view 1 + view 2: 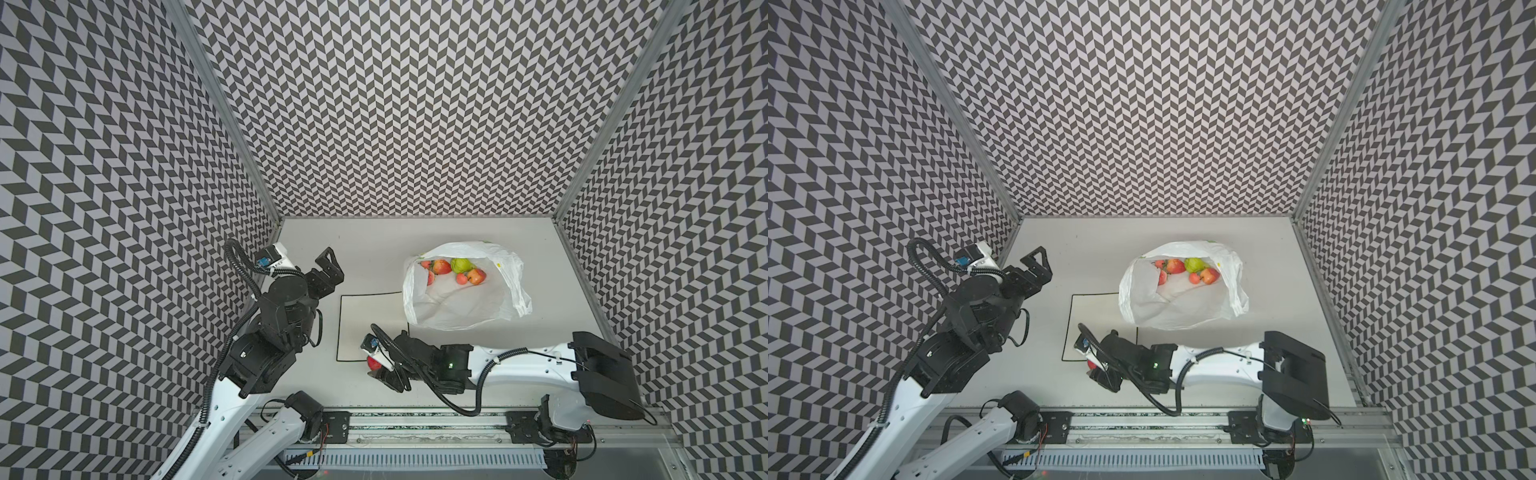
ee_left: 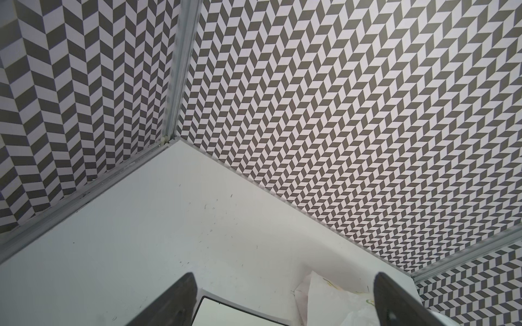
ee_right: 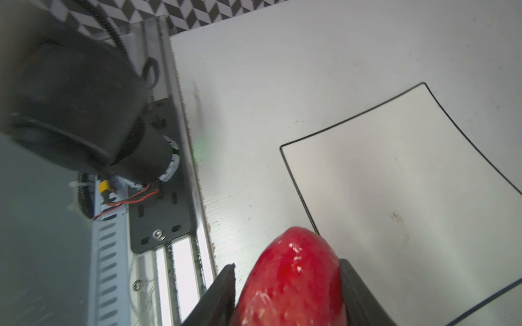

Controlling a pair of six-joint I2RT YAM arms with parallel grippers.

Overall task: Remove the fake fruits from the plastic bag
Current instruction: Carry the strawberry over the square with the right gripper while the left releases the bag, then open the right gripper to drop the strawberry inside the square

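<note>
The bare white square (image 1: 390,320) is empty. I will move my right gripper outward and down from the near edge, over the square, and let go of the strawberry there.
The white plastic bag (image 1: 457,311) (image 1: 1175,311) lies open at the back right of the table, and its edge shows in the left wrist view (image 2: 333,299). Several fake fruits rest inside near its far side: red strawberries (image 1: 441,267) (image 1: 1176,266), a green pear (image 1: 460,264) (image 1: 1194,264) and small orange-pink pieces. My right gripper (image 1: 376,368) (image 1: 1094,368) (image 3: 288,268) is shut on one glossy red strawberry (image 1: 374,363) (image 3: 291,282), held at the near edge of the plate. My left gripper (image 1: 328,266) (image 1: 1036,264) (image 2: 284,278) hangs open and empty at the back left.
A square white black-rimmed plate (image 1: 361,307) (image 1: 1092,311) (image 3: 395,183) (image 2: 226,313) lies at mid-table, its far right corner under the bag's edge. The metal rail (image 1: 415,432) with both arm bases runs along the front. Patterned walls enclose three sides.
</note>
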